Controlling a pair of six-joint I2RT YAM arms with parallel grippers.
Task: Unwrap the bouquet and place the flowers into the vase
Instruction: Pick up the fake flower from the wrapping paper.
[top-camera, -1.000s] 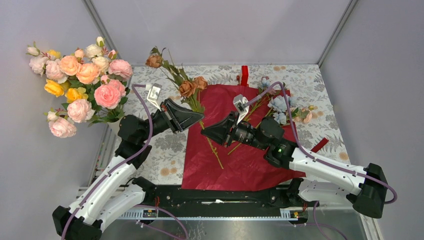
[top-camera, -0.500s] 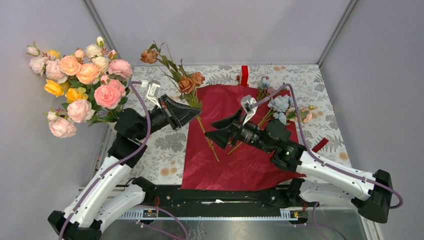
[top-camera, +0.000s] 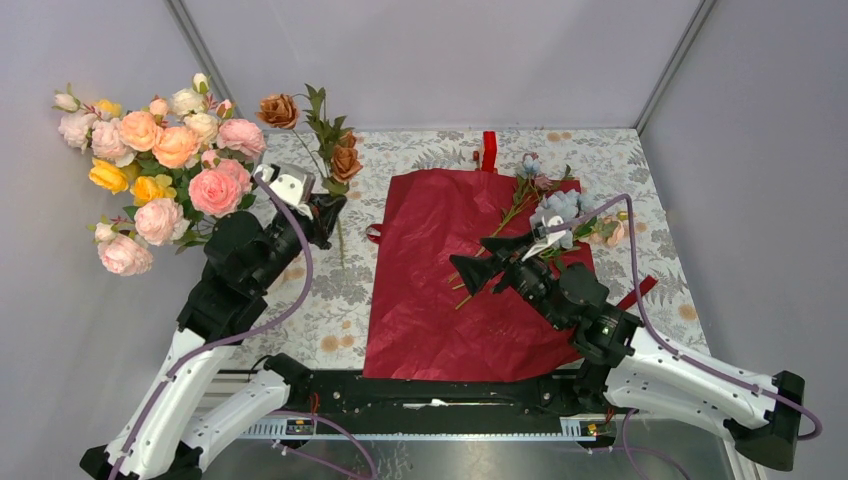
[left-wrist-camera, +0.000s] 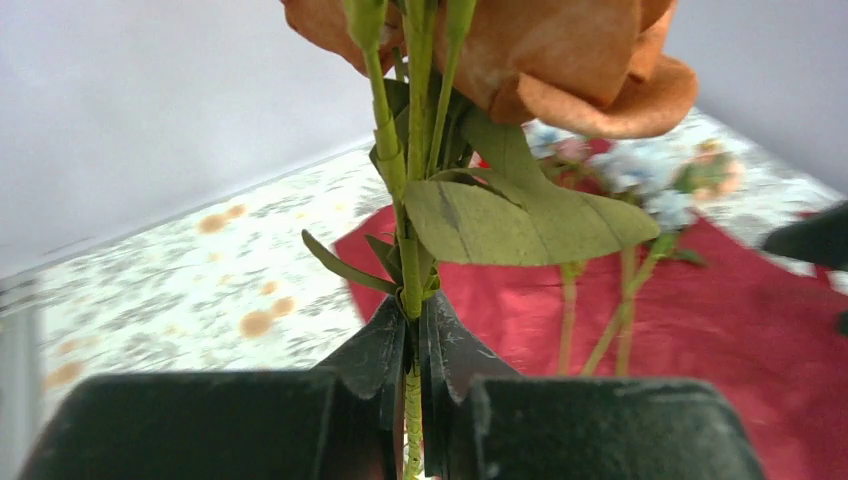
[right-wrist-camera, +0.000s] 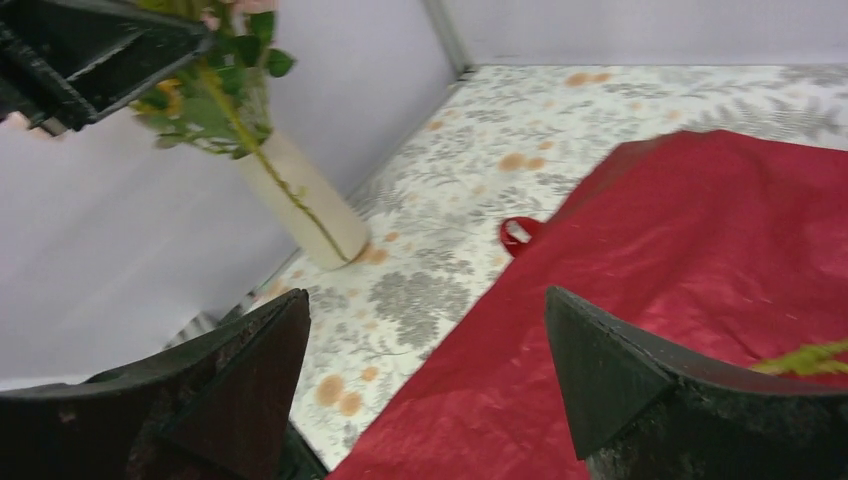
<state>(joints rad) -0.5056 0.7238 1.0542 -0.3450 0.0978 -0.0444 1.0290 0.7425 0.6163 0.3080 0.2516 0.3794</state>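
I will swing the brown flowers (top-camera: 345, 160) with my left gripper over the rose bunch in the vase (top-camera: 188, 178), to the gripper's left in the top view. Then I will lower the flowers and let them go.
The dark red wrapping paper (top-camera: 450, 270) lies spread flat on the table. My left gripper (top-camera: 325, 210) is shut on the green stem (left-wrist-camera: 410, 250) of the brown flowers (top-camera: 345, 160), held up in the air beside the large rose bunch. In the left wrist view a brown bloom (left-wrist-camera: 570, 60) fills the top. Pale blue and pink flowers (top-camera: 555, 210) lie on the paper's back right corner. My right gripper (top-camera: 480, 262) hovers open over the paper, nothing between its fingers (right-wrist-camera: 610, 380). The white vase (right-wrist-camera: 300, 195) shows in the right wrist view, tilted in frame, with stems in it.
The large peach, pink and yellow rose bunch (top-camera: 165, 170) stands at the back left. A small red upright object (top-camera: 488, 150) sits at the table's back edge. A red ribbon loop (top-camera: 374, 235) lies at the paper's left edge and a red strip (top-camera: 640, 290) at the right.
My right gripper opened, let go of the stem and drew back to the right. My left arm carried the brown flowers up and left, toward the rose bunch.
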